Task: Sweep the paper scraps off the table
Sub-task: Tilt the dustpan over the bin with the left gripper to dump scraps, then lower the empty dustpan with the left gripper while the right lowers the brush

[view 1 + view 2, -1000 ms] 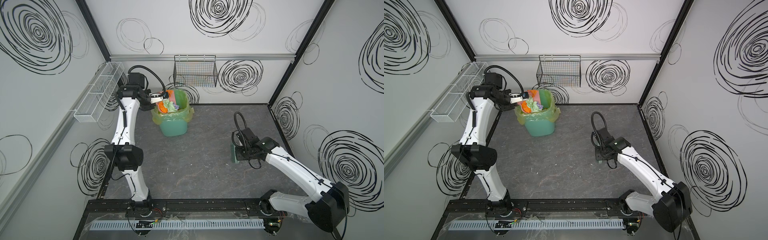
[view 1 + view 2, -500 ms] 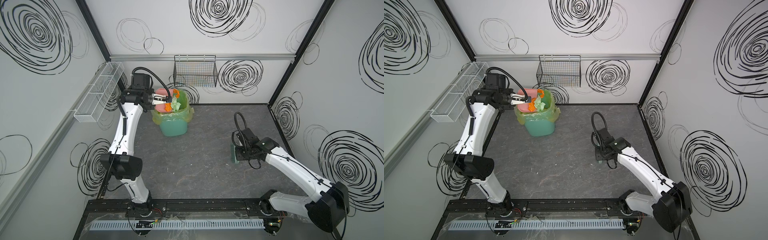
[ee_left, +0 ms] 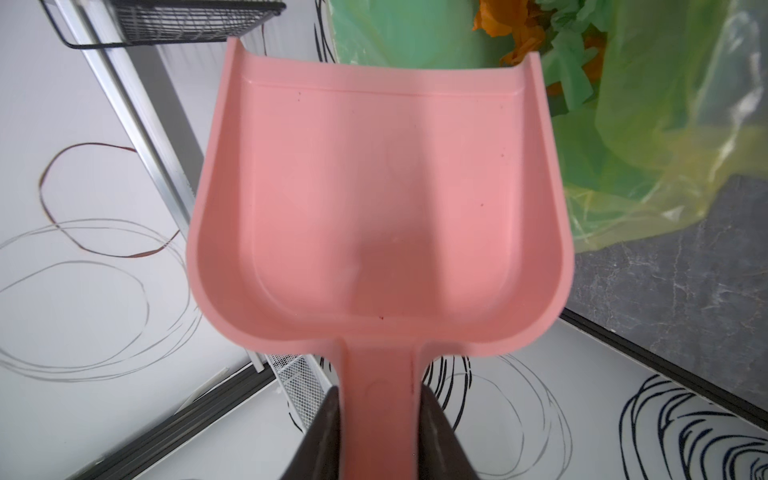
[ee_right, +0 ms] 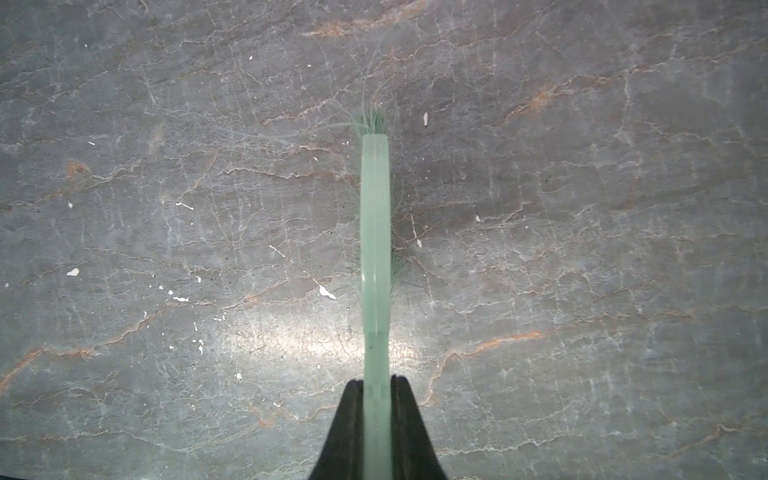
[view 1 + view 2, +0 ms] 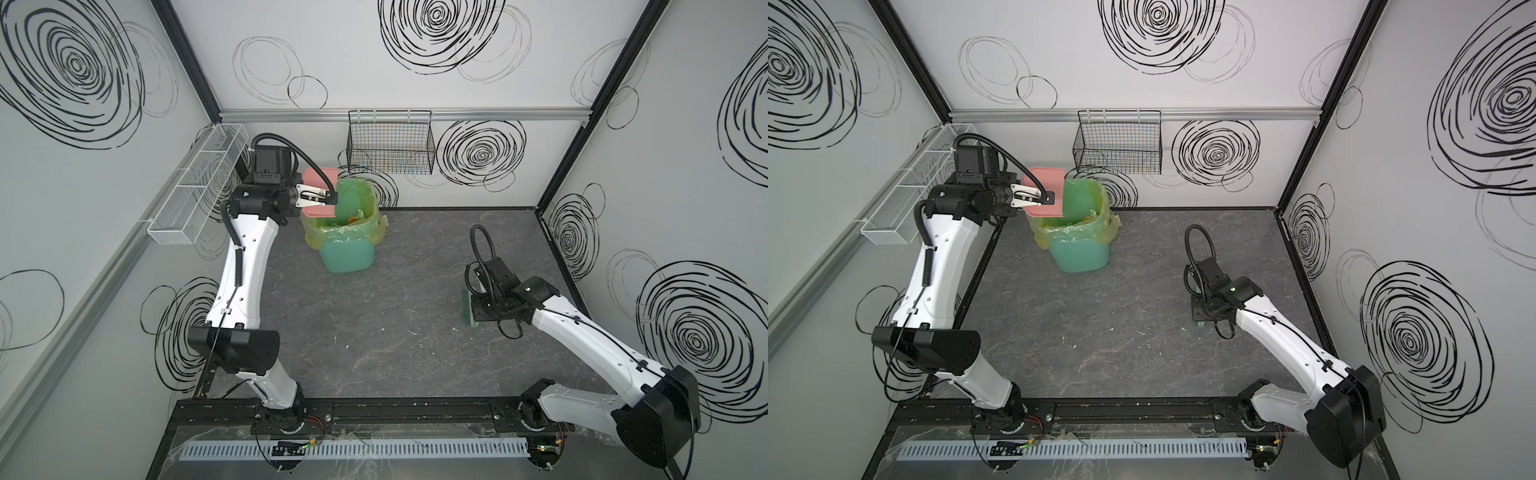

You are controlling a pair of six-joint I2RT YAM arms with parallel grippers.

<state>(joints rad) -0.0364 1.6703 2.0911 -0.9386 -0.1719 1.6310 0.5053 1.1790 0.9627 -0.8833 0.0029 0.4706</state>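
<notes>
I will next move my right gripper outward and down to the bare tabletop there, turn the brush (image 5: 467, 307) flat and release it.
My left gripper (image 5: 328, 197) (image 3: 380, 399) is shut on the handle of a pink dustpan (image 5: 318, 195) (image 5: 1044, 193) (image 3: 378, 199). The pan is tipped steeply over the rim of the green bin (image 5: 349, 253) (image 5: 1079, 253) and its inside is bare. Orange and pale green paper scraps (image 5: 357, 216) (image 5: 1090, 215) (image 3: 515, 25) lie inside the bin's yellow-green liner. At the right of the table (image 5: 374, 324) (image 4: 166, 166), my right gripper (image 5: 484, 309) (image 4: 377, 380) is shut on a pale green brush (image 5: 467, 307) (image 4: 375, 249) whose bristles rest on the surface.
A black wire basket (image 5: 390, 147) hangs on the back wall just behind the bin. A white mesh tray (image 5: 195, 187) runs along the left wall beside my left arm. Tiny white flecks (image 4: 326, 292) dot the table near the brush. A black rail (image 5: 395, 409) edges the front.
My left arm has lifted and tipped the dustpan over the bin. The scraps that lay in the pan have dropped into the bin. The right arm and brush have not moved.
</notes>
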